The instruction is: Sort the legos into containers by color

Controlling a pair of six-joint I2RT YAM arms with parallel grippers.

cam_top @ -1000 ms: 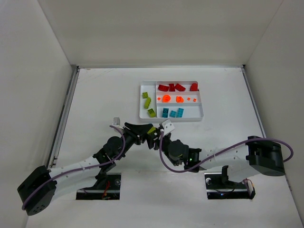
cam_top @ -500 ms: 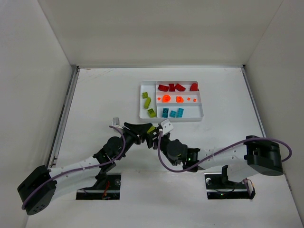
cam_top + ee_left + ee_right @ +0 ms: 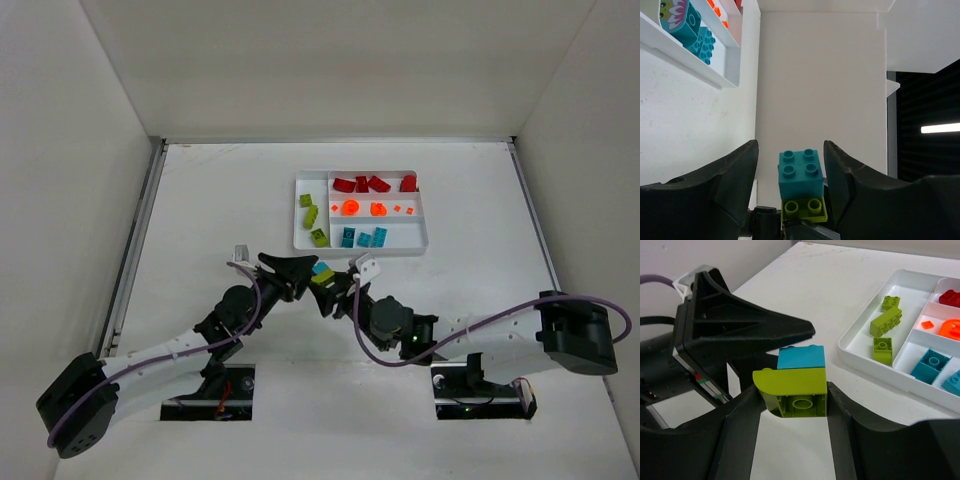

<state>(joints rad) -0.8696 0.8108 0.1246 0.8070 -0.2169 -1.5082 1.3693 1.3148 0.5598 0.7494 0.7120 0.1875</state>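
Note:
The tray's tall section (image 3: pixel 308 208) (image 3: pixel 883 311) is outward and has lime pieces inside. My right gripper should next carry the lime brick outward over that section and release it there.
A lime green brick (image 3: pixel 796 390) with a teal brick (image 3: pixel 801 358) stacked on it hangs above the table between my two grippers; the pair also shows in the top view (image 3: pixel 321 273). My right gripper (image 3: pixel 795 391) is shut on the lime brick's sides. My left gripper (image 3: pixel 791 149) is open, its fingers (image 3: pixel 727 187) standing either side of the teal brick (image 3: pixel 800 174) with a gap on the left. The white tray (image 3: pixel 297 246) lies just beyond, holding lime pieces (image 3: pixel 311 215), red (image 3: pixel 362 184), orange (image 3: pixel 351 208) and teal (image 3: pixel 363 238) in separate sections.
The tray's near rim (image 3: pixel 866 361) lies to the right of the held bricks in the right wrist view, with lime bricks (image 3: pixel 885 322) in its tall section. The enclosure's white walls ring the table. Both arms cross the near middle of the table.
The right arm has shifted a little to the right. The teal brick now shows on top of the lime one between the grippers. The left jaws stand apart around it.

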